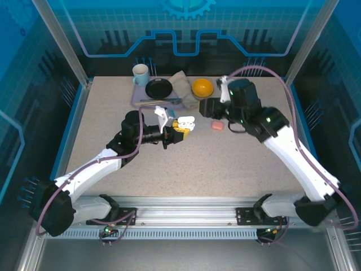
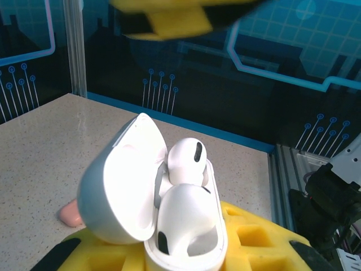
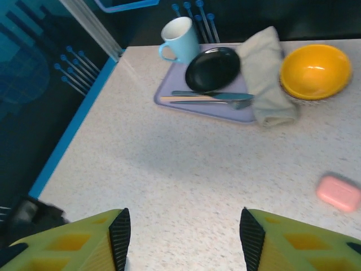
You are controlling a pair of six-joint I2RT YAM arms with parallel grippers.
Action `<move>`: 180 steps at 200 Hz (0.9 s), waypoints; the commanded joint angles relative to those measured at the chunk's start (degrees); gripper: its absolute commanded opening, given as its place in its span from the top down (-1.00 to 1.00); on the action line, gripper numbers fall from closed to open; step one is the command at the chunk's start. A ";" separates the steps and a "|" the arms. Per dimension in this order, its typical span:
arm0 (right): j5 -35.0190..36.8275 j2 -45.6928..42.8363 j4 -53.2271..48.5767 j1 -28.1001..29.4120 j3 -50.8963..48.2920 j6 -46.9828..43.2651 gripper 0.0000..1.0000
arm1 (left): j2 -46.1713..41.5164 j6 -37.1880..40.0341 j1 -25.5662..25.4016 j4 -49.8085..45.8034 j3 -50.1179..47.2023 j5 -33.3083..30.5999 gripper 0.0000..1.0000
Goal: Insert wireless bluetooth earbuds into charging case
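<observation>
The clear spot on the bare tabletop is below my left gripper. My right gripper should next close the lid of the white charging case (image 1: 184, 121), and only then will I lower the case onto that spot with my left gripper and release it there.
The white charging case (image 2: 189, 257) sits between the yellow fingers (image 2: 256, 240) of my left gripper (image 1: 172, 134), which is shut on it. Its lid (image 2: 121, 183) stands swung open to the left. Two white earbuds rest in the case: one (image 2: 186, 161) at the back, one (image 2: 189, 217) at the front, both heads sticking up. In the top view the case (image 1: 184, 121) is held above mid-table. My right gripper (image 3: 186, 240) hangs open over bare table with nothing between its fingers; it (image 1: 210, 107) is to the right of the case.
A pink bar of soap lies on the table right of the white case, also in the right wrist view (image 3: 338, 193). At the back stand a purple tray (image 3: 208, 107) with cutlery, a black plate (image 3: 213, 69), a mug (image 3: 179, 38), a folded cloth (image 3: 265, 73) and a yellow bowl (image 3: 316, 70).
</observation>
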 commanded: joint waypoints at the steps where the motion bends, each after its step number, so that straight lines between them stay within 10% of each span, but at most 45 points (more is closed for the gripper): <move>1: -3.79 9.63 -8.80 -0.86 7.27 -0.65 -0.12 | -0.35 2.68 -0.44 0.17 0.28 2.13 1.00; 55: -6.21 17.57 -13.64 1.16 13.79 -2.53 -0.02 | 0.81 3.51 -0.62 -0.81 1.52 1.52 1.00; 180: 5.52 1.98 -9.66 10.85 -8.01 4.69 0.02 | 7.38 -3.25 -0.01 -0.40 5.40 -8.47 1.00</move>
